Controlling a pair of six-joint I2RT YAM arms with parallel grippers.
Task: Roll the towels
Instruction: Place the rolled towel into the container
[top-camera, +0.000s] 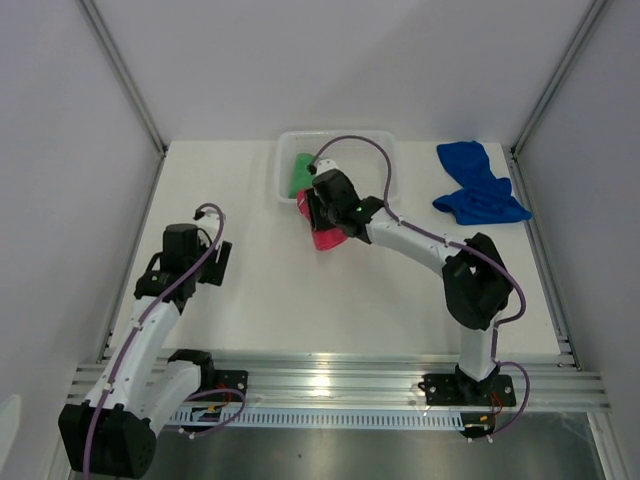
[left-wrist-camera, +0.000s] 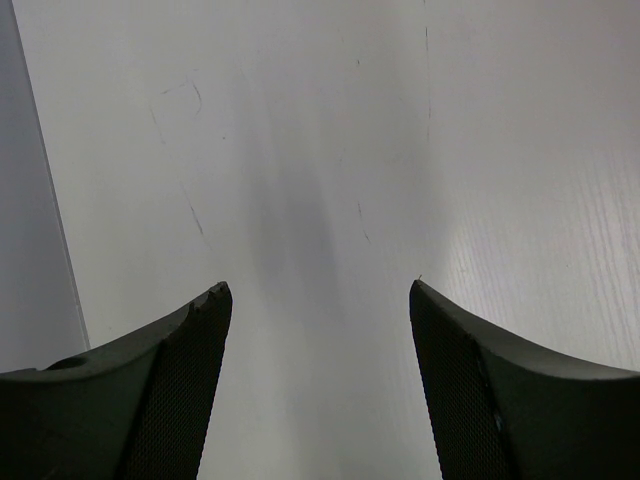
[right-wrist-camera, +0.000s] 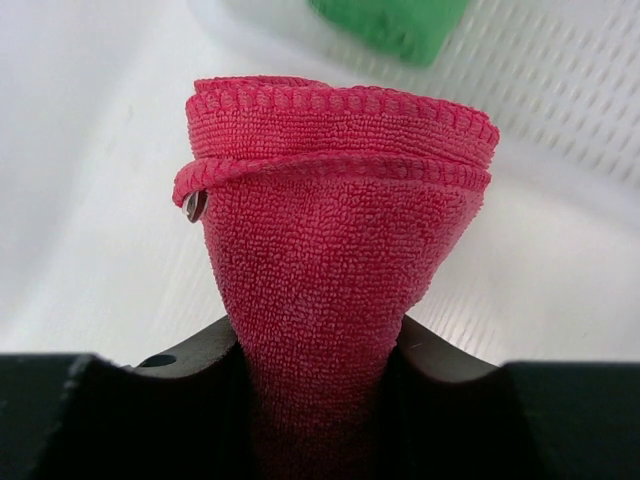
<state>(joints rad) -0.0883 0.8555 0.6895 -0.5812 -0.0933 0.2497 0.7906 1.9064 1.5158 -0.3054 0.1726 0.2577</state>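
Observation:
The bare bottom of the basket is farther outward than my right gripper, so my right gripper will move outward next while turning, and go down to let go of the pink-red towel beside the green one.
My right gripper (top-camera: 318, 213) is shut on the rolled pink-red towel (right-wrist-camera: 330, 260) and holds it just in front of the white basket (top-camera: 285, 160); the towel also shows in the top view (top-camera: 327, 237). A green towel (top-camera: 298, 174) lies in the basket's left part and shows in the right wrist view (right-wrist-camera: 395, 25). The royal blue towel (top-camera: 478, 186) lies crumpled at the back right of the table. My left gripper (top-camera: 222, 262) is open and empty over bare table at the left; its fingertips (left-wrist-camera: 215, 300) frame nothing.
The white slotted basket (right-wrist-camera: 560, 90) stands at the back middle of the table. Metal frame posts (top-camera: 125, 75) rise at both back corners. An aluminium rail (top-camera: 340, 380) runs along the near edge with both arm bases on it.

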